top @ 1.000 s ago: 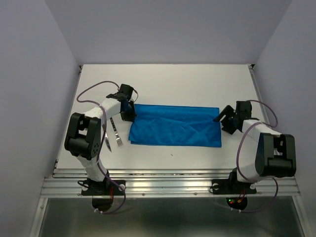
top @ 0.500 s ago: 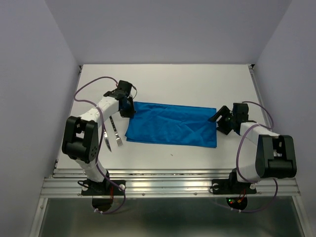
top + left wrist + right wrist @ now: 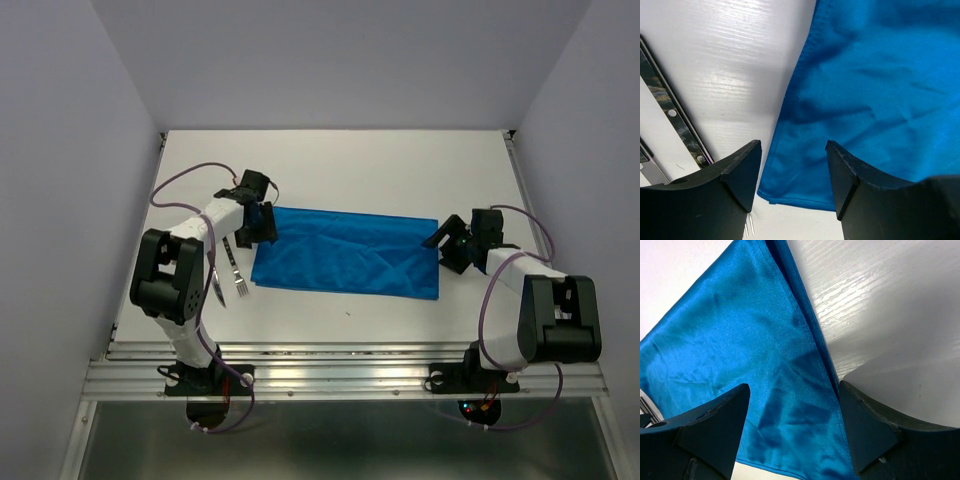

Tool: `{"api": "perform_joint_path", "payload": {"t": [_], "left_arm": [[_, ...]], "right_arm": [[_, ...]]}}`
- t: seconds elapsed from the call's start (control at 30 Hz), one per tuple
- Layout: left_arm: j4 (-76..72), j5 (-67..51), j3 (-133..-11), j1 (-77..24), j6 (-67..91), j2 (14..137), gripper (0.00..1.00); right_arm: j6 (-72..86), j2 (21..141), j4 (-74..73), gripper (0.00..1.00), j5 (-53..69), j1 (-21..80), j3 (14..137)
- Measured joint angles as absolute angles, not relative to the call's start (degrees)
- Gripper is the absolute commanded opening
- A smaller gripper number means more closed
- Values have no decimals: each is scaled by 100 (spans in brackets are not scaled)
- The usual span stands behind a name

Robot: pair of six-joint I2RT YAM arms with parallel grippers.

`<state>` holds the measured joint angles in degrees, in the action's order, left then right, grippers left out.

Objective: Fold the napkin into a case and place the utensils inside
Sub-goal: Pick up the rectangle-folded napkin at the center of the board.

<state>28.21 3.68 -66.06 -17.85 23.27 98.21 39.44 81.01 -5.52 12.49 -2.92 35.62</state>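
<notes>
My left gripper lowers with fingers spread onto the hem at the napkin's fork-side end [image 3: 260, 253] [image 3: 774, 150] next and closes there, because that hem already runs between its open fingers.
The bright blue napkin [image 3: 345, 252] lies flat on the white table as a long, creased rectangle. My left gripper [image 3: 262, 222] hovers open over its left end; in the left wrist view the napkin [image 3: 865, 90] and its near corner show between the gripper's [image 3: 793, 150] spread jaws, untouched. My right gripper [image 3: 447, 243] stands open over the right end, with the napkin's [image 3: 740, 340] hemmed edge running between its [image 3: 792, 395] jaws. The utensils lie left of the cloth: the fork [image 3: 234, 268] beside its edge, the knife [image 3: 216, 284] further left. The fork's handle [image 3: 675, 115] also shows in the left wrist view.
The white table [image 3: 340, 170] is walled by pale panels at the left, right and back. An aluminium rail [image 3: 340, 375] runs along the near edge, by both arm bases.
My left gripper has opened and let go of the napkin's left end. The napkin has slid a little to the left and lies flat. The right gripper stays open.
</notes>
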Motion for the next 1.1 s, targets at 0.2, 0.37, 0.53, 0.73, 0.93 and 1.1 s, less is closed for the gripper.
{"api": "perform_joint_path", "payload": {"t": [0.2, 0.37, 0.53, 0.73, 0.93, 1.1], "left_arm": [[2683, 410, -6475, -1752, 2322, 10191, 64], [2528, 279, -6414, -1752, 2276, 10237, 51], [2324, 36, -6335, -1715, 2290, 10215, 22], [2126, -351, -6289, -1715, 2377, 10215, 0], [2112, -519, -6285, -1717, 2464, 10191, 0], [2480, -528, -6388, -1719, 2427, 9946, 0]], "right_arm": [[3922, 8099, -558, 79, 1247, -290, 3564], [3922, 8099, -567, 79, 1245, -290, 3573], [3922, 8099, -574, 79, 1245, -290, 3575], [3922, 8099, -574, 79, 1247, -290, 3575], [3907, 8099, -576, 79, 1249, -290, 3575], [3883, 8099, -569, 79, 1273, -290, 3575]]}}
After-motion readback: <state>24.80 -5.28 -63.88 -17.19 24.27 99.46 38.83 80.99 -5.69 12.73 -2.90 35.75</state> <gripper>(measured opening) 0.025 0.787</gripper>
